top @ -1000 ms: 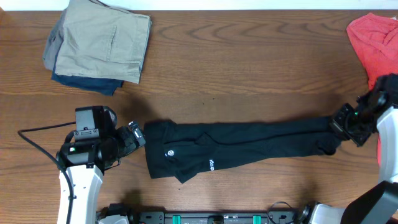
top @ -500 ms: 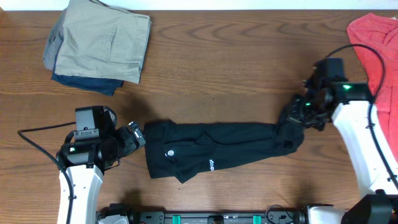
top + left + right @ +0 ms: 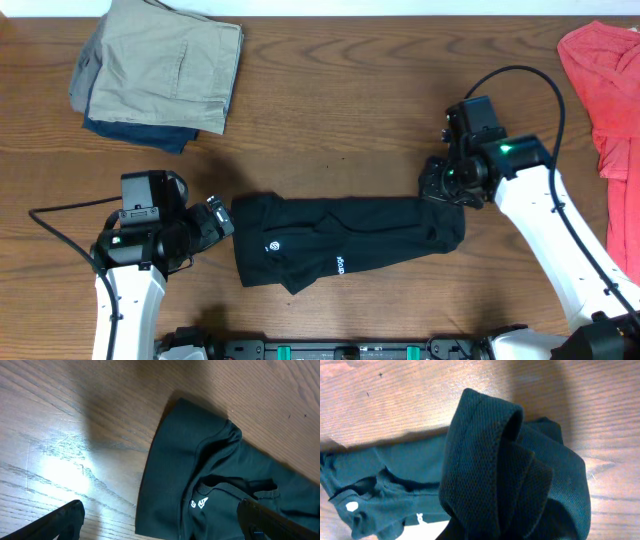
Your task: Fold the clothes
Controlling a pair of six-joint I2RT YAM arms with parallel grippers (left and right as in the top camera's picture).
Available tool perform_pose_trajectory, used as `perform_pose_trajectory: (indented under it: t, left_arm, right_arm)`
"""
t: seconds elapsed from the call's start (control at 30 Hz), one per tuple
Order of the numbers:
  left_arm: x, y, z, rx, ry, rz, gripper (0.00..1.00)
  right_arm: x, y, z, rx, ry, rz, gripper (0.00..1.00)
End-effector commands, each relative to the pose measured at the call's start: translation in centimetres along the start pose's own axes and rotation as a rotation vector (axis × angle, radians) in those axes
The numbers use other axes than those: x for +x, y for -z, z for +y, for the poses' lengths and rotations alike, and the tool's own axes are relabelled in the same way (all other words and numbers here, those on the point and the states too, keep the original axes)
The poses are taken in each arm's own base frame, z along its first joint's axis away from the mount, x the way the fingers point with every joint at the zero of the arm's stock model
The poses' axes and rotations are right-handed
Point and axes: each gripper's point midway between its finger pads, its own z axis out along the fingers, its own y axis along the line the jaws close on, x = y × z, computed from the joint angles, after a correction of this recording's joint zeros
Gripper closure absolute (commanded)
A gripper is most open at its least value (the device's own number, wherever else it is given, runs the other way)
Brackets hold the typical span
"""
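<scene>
My right gripper next lowers leftward in the overhead view over the T-shirt's middle (image 3: pixel 371 216) (image 3: pixel 424 472) and releases, as the T-shirt's doubled-back end still covers little of it.
The clothes, a black T-shirt (image 3: pixel 340 245), lie as a long narrow strip across the near half of the table, small white lettering facing up. My right gripper (image 3: pixel 440 190) is shut on the strip's right end and holds it lifted and doubled back. In the right wrist view that end is a bunched roll of black fabric (image 3: pixel 490 460) that hides my fingers. My left gripper (image 3: pixel 215 222) stands wide open at the strip's left end. Its fingertips (image 3: pixel 65 520) straddle the shirt's (image 3: pixel 210 475) corner without closing on it.
A folded stack of khaki and dark clothes (image 3: pixel 160 70) sits at the back left. A red garment (image 3: pixel 605 70) lies at the back right edge. A black cable (image 3: pixel 50 225) trails left of my left arm.
My right gripper has travelled left and slightly towards the back with the shirt's right end, so the strip has shortened and its end folds over. The left arm has not moved.
</scene>
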Motion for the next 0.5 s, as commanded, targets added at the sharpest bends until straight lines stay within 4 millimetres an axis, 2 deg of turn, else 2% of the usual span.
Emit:
perform_pose_trajectory:
  t: [0.0, 0.27, 0.47]
  left_arm:
    - [0.0, 0.0, -0.1, 0.008, -0.014, 0.007, 0.02]
    - [0.0, 0.0, -0.1, 0.008, -0.014, 0.007, 0.02]
    - [0.0, 0.0, -0.1, 0.008, -0.014, 0.007, 0.02]
  right_arm:
    - [0.7, -0.7, 0.5, 0.008, -0.027, -0.009, 0.94]
    - [2.4, -3.2, 2.3, -0.038, -0.048, -0.003, 0.94]
    - [3.1, -4.0, 3.6, -0.065, -0.031, -0.013, 0.91]
